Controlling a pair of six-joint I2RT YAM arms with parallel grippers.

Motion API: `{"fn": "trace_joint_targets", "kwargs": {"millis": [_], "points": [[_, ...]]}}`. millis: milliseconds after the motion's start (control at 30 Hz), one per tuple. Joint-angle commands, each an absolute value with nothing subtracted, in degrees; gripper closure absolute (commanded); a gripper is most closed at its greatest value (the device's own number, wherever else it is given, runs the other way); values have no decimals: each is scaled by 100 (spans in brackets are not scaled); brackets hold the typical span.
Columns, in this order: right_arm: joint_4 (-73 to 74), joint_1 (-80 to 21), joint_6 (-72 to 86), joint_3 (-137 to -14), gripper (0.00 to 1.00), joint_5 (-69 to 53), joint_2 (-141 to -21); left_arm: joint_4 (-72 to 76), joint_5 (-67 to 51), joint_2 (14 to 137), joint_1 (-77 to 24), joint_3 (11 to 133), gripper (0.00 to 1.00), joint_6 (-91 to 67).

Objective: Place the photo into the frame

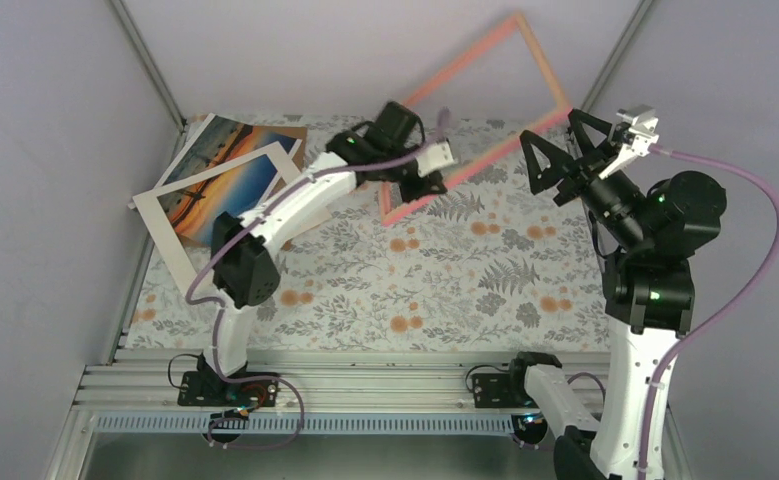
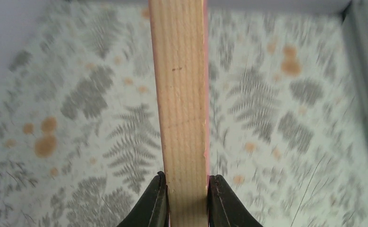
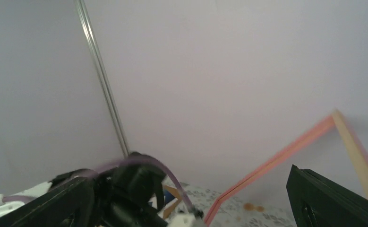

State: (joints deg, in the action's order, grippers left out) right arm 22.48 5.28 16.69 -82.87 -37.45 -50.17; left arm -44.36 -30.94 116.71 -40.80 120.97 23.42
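Observation:
My left gripper will move back and down, turn the tilted frame level and let it go on the bare middle of the tablecloth, because that part of the tablecloth is clear.
The pink frame (image 1: 485,75) is lifted off the table and tilted, its far corner high against the back wall. My left gripper (image 1: 422,188) is shut on its lower rail. In the left wrist view both fingers press the sides of the bare wood strip of the frame (image 2: 179,94), with the left gripper (image 2: 186,182) closed around it. My right gripper (image 1: 562,142) stands wide open next to the frame's right corner, holding nothing. In the right wrist view the frame (image 3: 276,161) shows beyond the right gripper (image 3: 196,201). The photo (image 1: 227,188) lies at the back left, under a white mat.
The white mat border (image 1: 160,240) lies over the photo, with a brown cardboard sheet (image 1: 290,135) beneath, near the left wall. The fern-patterned tablecloth (image 1: 445,290) covers the table. Grey walls and corner posts close in the back and sides. The left arm (image 3: 134,189) shows in the right wrist view.

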Motion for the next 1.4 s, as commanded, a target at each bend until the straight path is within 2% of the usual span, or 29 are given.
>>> {"fn": "trace_joint_targets", "kwargs": {"millis": [0,167,333,567,900,1200,1267,1333,1367], "points": [[3233,658,1056,-8528,0,-3173,-4996,-4737,-1628,11830,-4487,11972,98,3984],[3343,848,1208,-8471,0,-3085,-5132,-4397,-879,11925,-4904,11195,98,4320],[3330,1019,1563,-8139,0,-3044,-5278,-4197,-579,12180,-5147,10765,98,4080],[3088,1118,1820,-7645,0,-3297,-5470,-3446,-523,12130,-5410,9559,98,3823],[2874,1123,1736,-7216,0,-3500,-5869,-3274,-919,12622,-5462,9587,95,3347],[2742,1122,1429,-7034,0,-3530,-6121,-3313,-1009,12473,-5458,9228,87,3332],[2683,1125,1373,-6968,0,-3592,-6167,-3400,-1046,12448,-5452,9203,81,3292],[2626,1125,1279,-6924,0,-3668,-6249,-3522,-1183,12349,-5390,9221,58,3255],[2594,1121,1221,-6901,0,-3721,-6299,-3539,-1296,12237,-5324,9225,51,3192]]}}
